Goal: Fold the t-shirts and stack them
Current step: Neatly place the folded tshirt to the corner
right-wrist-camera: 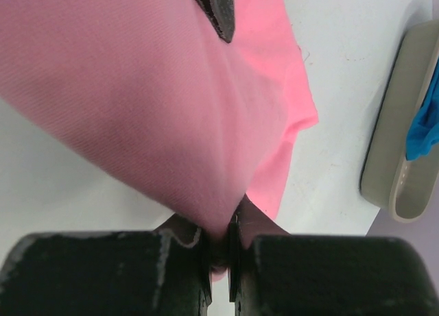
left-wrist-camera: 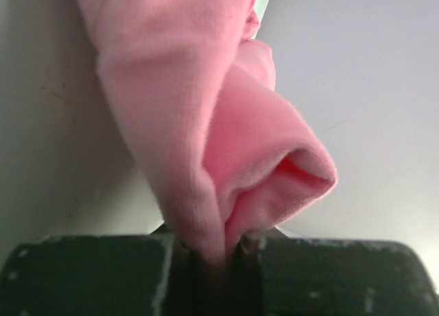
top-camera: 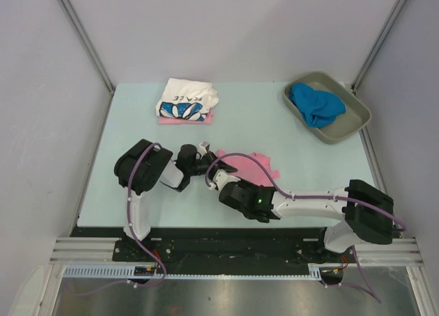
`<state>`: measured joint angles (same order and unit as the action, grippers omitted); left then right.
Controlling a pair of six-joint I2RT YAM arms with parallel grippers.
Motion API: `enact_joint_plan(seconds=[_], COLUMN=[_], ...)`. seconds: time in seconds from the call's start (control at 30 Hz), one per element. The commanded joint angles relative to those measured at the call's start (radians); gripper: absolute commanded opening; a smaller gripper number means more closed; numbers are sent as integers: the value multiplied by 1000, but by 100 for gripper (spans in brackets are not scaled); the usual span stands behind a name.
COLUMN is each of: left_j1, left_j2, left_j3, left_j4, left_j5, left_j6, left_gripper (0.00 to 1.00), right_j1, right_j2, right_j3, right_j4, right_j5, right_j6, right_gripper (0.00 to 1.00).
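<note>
My left gripper needs to carry the bunched pink t-shirt outward, to the left in the top view, over the folded white t-shirt and release it, because the white one is on top of the pile outward of the gripper.
A pink t-shirt (top-camera: 255,164) lies bunched at the table's middle, partly hidden by both arms. My left gripper (top-camera: 206,153) is shut on a fold of the pink t-shirt (left-wrist-camera: 206,124). My right gripper (top-camera: 218,182) is shut on another edge of the same shirt (right-wrist-camera: 151,103). A folded white t-shirt with blue flower print (top-camera: 186,99) lies on a folded pink t-shirt (top-camera: 184,120) at the back left. A bright blue t-shirt (top-camera: 314,103) is crumpled in the tray.
The grey-olive tray (top-camera: 346,127) stands at the back right corner, also seen in the right wrist view (right-wrist-camera: 405,124). The table (top-camera: 137,124) is pale green, with grey walls on three sides.
</note>
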<state>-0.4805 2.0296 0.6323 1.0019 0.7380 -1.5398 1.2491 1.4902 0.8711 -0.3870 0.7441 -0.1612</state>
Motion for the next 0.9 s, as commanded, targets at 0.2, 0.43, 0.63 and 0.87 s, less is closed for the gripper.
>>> enact_joint_plan(seconds=[0.2,0.43,0.63,0.87], left_j1=[-12,11,65,154], left_j2=[-31,-3,113,309], left_j3=[164,574,1039,1536], left_j4=[-266,-770,-1222,-1608], left_j5=[20,21,-24,-78], left_j6=[157,494,753,886], left_gripper=[0,0,0,0], right_j1=[55,70,13,1], right_j2=[-77,-246,-323,-314], right_j3=[0,3,3,-11], right_j4=[-55,-111,-122,-105], right_j5=[44,135,127,124], right_j6=[156,371,468,531], right_gripper=[100,100,100,100])
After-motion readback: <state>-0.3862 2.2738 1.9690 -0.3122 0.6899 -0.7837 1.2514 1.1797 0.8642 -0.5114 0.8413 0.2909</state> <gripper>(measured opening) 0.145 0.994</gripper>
